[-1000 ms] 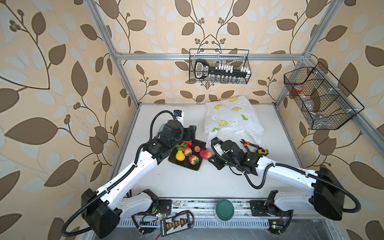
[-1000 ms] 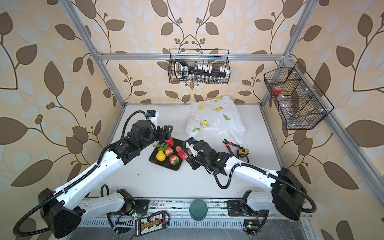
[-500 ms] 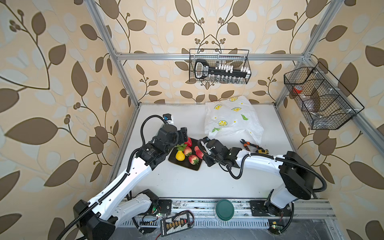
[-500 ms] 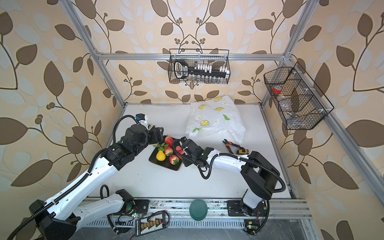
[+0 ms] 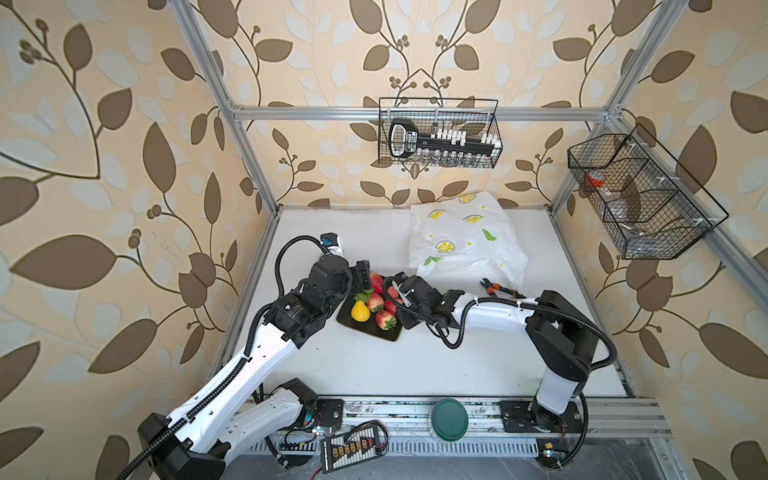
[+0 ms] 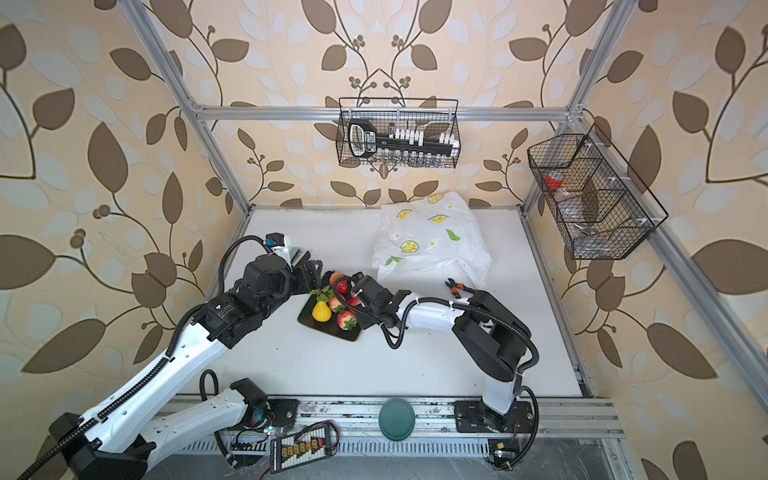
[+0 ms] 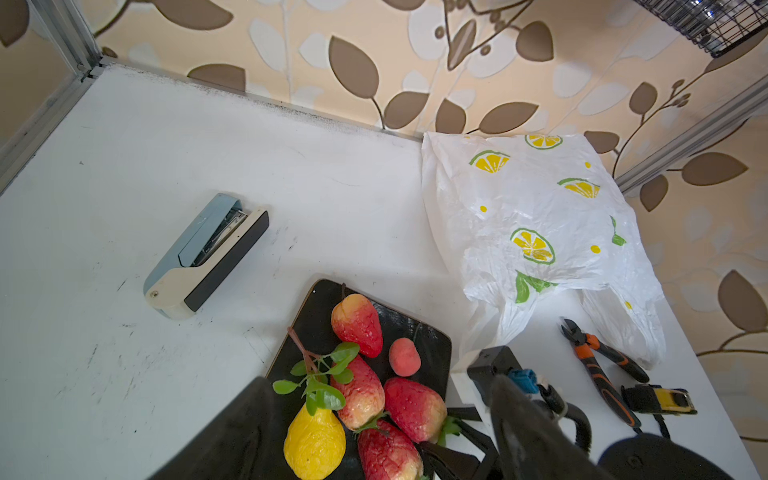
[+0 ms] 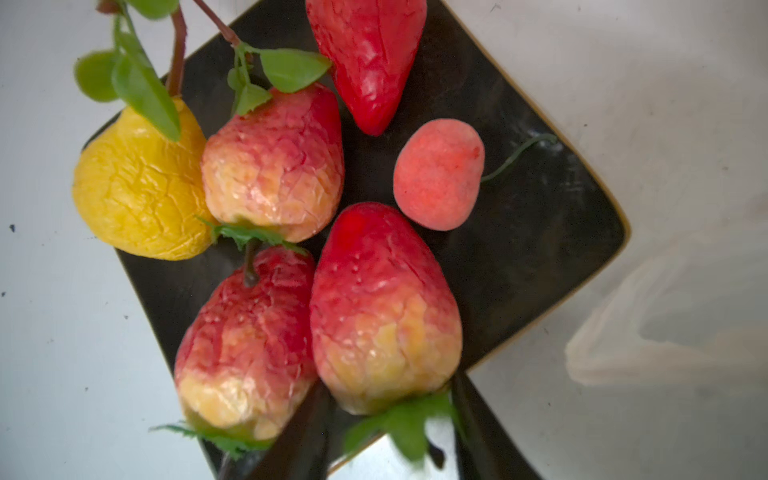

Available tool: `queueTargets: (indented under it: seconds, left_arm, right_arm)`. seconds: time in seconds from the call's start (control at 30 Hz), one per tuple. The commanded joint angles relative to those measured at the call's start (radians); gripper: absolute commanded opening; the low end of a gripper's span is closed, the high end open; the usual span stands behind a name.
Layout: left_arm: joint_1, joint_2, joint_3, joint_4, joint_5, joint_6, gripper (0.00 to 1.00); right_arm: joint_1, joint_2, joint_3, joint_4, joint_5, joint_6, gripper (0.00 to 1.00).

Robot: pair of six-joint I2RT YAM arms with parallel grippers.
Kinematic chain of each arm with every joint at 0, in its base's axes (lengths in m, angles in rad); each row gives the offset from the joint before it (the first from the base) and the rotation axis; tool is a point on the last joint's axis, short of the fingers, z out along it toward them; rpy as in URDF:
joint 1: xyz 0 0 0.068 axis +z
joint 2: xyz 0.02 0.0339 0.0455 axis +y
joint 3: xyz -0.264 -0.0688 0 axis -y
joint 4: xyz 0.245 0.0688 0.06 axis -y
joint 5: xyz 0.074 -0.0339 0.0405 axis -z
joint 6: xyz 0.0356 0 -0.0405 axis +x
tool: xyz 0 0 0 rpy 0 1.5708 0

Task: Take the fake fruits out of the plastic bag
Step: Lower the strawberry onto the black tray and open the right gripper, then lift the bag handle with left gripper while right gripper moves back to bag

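Note:
The robot will next move its left gripper over the fruits and down onto the bag's near edge (image 5: 422,269), because that edge is loose below, across the plate (image 5: 392,335).
Several fake fruits lie on a black square plate (image 5: 392,335): a yellow pear (image 8: 137,187), red-yellow strawberries (image 8: 245,345), a small peach (image 8: 438,174) and a leafy sprig (image 8: 137,79). My right gripper (image 8: 388,415) stands open at the plate's right edge, with one finger on each side of the cap end of a strawberry (image 8: 384,307) that rests on the plate. My left gripper (image 7: 376,390) hovers open over the plate's far-left side with nothing in it. The plastic bag (image 5: 461,241) lies crumpled at the back right. What is inside the bag is hidden.
A stapler (image 7: 205,255) lies left of the plate. Orange-handled pliers (image 5: 500,289) and a tape measure (image 7: 660,401) lie beside the bag's handles. A green lid (image 5: 449,419) sits on the front rail. Wire baskets (image 5: 438,133) hang on the back and right walls.
My right gripper has carried a strawberry left onto the plate, and its jaws have parted. The left gripper has drawn back a little toward the left.

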State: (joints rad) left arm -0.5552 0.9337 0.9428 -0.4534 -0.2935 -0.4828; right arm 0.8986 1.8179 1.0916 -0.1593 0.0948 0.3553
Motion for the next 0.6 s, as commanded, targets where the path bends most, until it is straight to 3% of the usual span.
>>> queueTargets:
  seconds: [0.0,0.3,0.57]
  left_arm:
    - [0.002,-0.021,-0.003,0.010,-0.029,-0.002,0.81]
    - [0.002,-0.002,-0.007,0.045,0.027,0.014,0.81]
    - [-0.003,0.091,-0.025,0.151,0.279,0.108,0.77]
  right_arm:
    - [0.006,0.018,0.033,0.007,0.020,0.000,0.58]
    - [0.005,-0.192,-0.047,-0.009,0.014,-0.042,0.73]
    - [-0.044,-0.534,-0.190,-0.085,0.123,0.048,0.73]
